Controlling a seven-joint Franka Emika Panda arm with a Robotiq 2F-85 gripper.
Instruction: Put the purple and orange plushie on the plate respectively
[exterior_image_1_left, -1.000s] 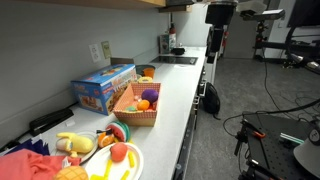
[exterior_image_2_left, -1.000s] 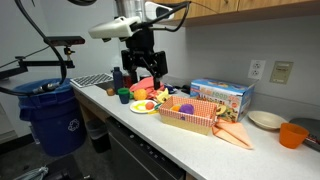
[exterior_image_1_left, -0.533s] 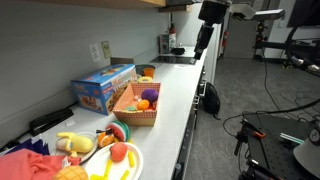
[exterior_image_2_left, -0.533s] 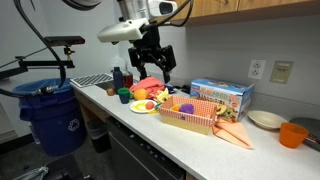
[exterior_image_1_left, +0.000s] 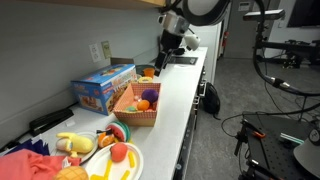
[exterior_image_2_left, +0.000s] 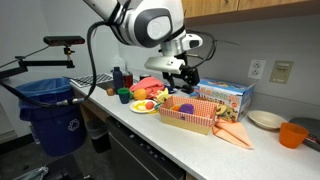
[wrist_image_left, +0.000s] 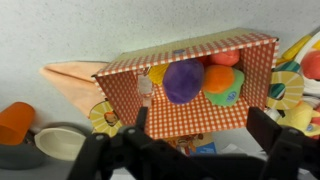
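I should move my gripper down past the basket's checked rim next and then straddle the plushie's round body, because the purple plushie (exterior_image_1_left: 152, 94) lies uncovered in the basket.
A red-checked basket (wrist_image_left: 190, 105) holds a purple plushie (wrist_image_left: 183, 80) and an orange plushie (wrist_image_left: 217, 76) lying against a green toy. The basket shows in both exterior views (exterior_image_1_left: 135, 104) (exterior_image_2_left: 190, 117), with the purple plushie (exterior_image_1_left: 152, 94) (exterior_image_2_left: 186, 108) and the orange plushie (exterior_image_1_left: 145, 104) inside. The white plate (exterior_image_1_left: 132, 167) (exterior_image_2_left: 136, 108) lies beside the basket with several toy foods on it. My gripper (wrist_image_left: 200, 130) is open and empty, hovering above the basket (exterior_image_1_left: 167, 58) (exterior_image_2_left: 176, 80).
A blue toy box (exterior_image_1_left: 103, 87) (exterior_image_2_left: 222, 96) stands behind the basket against the wall. An orange cloth (wrist_image_left: 70, 80), a white bowl (wrist_image_left: 60, 142) and an orange cup (wrist_image_left: 15, 121) lie past the basket. A blue bin (exterior_image_2_left: 45, 110) stands off the counter's end.
The arm has swung towards the wall and come down, from over the counter's front edge to above the basket. The gripper stays open and empty.
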